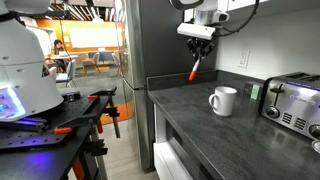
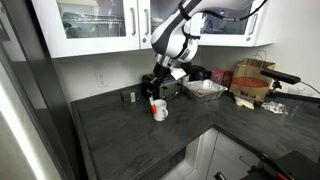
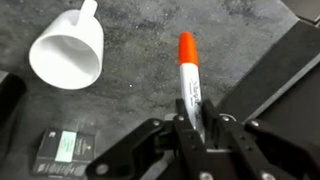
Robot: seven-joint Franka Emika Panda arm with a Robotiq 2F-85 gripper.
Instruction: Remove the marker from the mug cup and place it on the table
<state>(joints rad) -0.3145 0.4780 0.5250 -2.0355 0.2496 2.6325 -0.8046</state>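
I should next carry the marker with my gripper down to the bare surface (image 1: 188,103) (image 3: 157,84) beside the mug.
My gripper (image 3: 197,120) is shut on the marker (image 3: 186,55), which has a red-orange end and a white printed barrel. In an exterior view the gripper (image 1: 198,44) holds the marker (image 1: 194,69) hanging tilted, well above the dark stone-look table (image 1: 190,125). The white mug (image 1: 223,101) stands upright on the table beside and below the marker, with nothing in it. From the wrist it shows as an empty white mug (image 3: 68,50) with its handle pointing away. In an exterior view the gripper (image 2: 160,84) hangs well above the mug (image 2: 161,112)'s rim and off to one side of it.
A chrome toaster (image 1: 292,101) stands past the mug by the wall. A small dark box with a green label (image 3: 62,148) lies on the table near the mug. A foil tray (image 2: 204,89) and a paper bag sit farther along. A black workbench (image 1: 50,125) stands off the table's end.
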